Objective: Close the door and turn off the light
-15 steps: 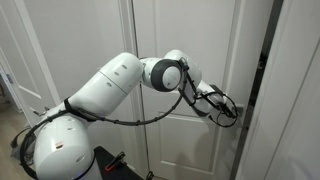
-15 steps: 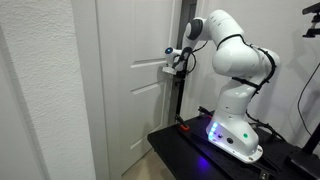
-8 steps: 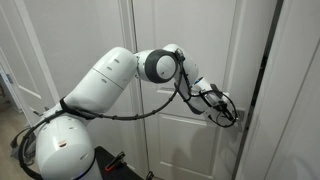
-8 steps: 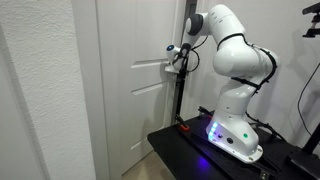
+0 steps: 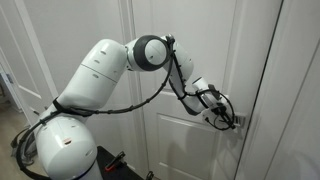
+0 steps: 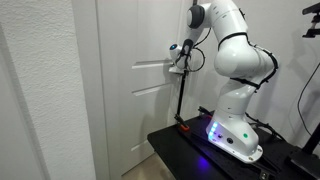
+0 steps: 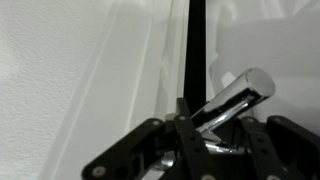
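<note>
My gripper will pull the silver lever handle [image 7: 240, 95] toward the frame to close the gap, and then it will open.
The tall white panelled door [image 5: 190, 60] [image 6: 140, 110] fills the middle in both exterior views and shows its broad face by the arm. My gripper [image 5: 228, 118] reaches out to the door's right edge and is shut on the silver lever handle [image 7: 240, 95]. In the wrist view the lever slants up to the right from between my black fingers [image 7: 150, 140], midway at the gripper [image 7: 205, 140]. A narrow dark gap [image 7: 197, 40] separates the door edge from the frame. The light and its switch are out of view.
The white door frame [image 5: 295, 90] stands right of the handle. A second white door [image 5: 20, 50] is at the far left. My white base sits on a black platform [image 6: 190, 150] with a blue glow. A plain white wall [image 6: 40, 90] fills the near left.
My arm has folded in and its elbow has risen. The gripper has moved toward the frame with the handle still in it, and the dark gap beside the door has narrowed.
</note>
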